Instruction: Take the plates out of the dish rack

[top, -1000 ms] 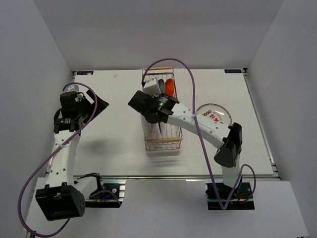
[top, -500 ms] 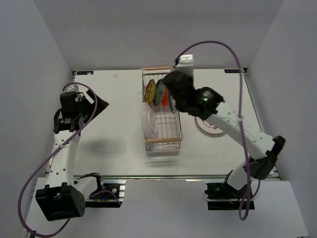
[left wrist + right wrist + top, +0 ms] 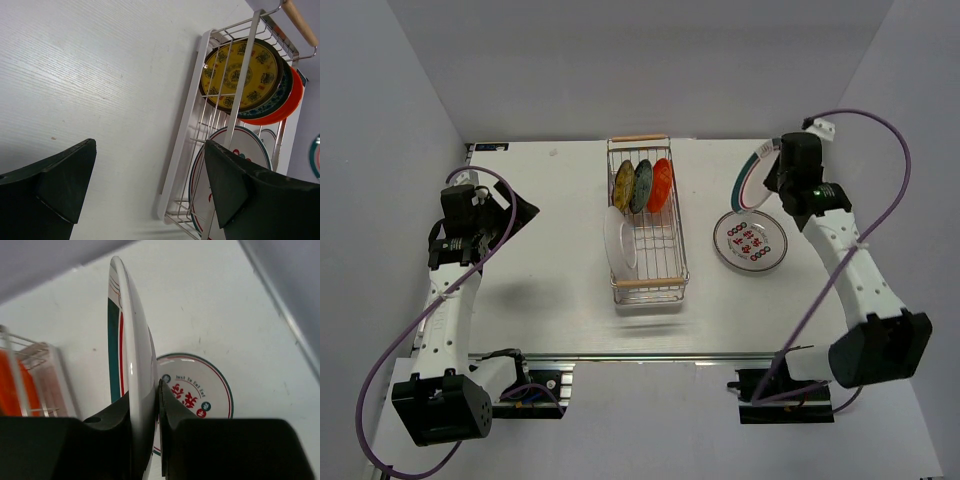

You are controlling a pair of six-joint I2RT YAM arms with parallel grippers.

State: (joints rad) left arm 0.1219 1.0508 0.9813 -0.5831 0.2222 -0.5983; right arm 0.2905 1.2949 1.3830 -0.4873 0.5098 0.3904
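Note:
My right gripper moves down and back from the flat plate's far side next, tilting the held plate flatter over that plate (image 3: 187, 399).
The dish rack (image 3: 670, 262) stands mid-table. At its far end stand the yellow-olive plate (image 3: 624, 183), the grey-blue plate (image 3: 642, 185) and the orange plate (image 3: 662, 182). One large white plate (image 3: 619, 243) leans at its left side. Another teal-rimmed white plate (image 3: 751, 241) lies flat on the table to the right. My right gripper (image 3: 767, 178) is shut on the rim of a third teal-rimmed white plate (image 3: 750, 180), held on edge above the flat one. The right wrist view shows the gripper (image 3: 150, 405), held plate (image 3: 130, 340) and flat plate (image 3: 200, 385). My left gripper (image 3: 150, 185) is open and empty, left of the rack (image 3: 185, 140).
White walls close the table in on the left, far and right sides. The right arm's purple cable (image 3: 880, 130) arcs above the right side. The left wrist view shows the yellow-olive plate (image 3: 240, 75) and the large white plate (image 3: 252, 147) through the rack wires.
My right arm has lifted a teal-rimmed plate out of the rack and swung it right, to above the flat plate. The left arm has not moved.

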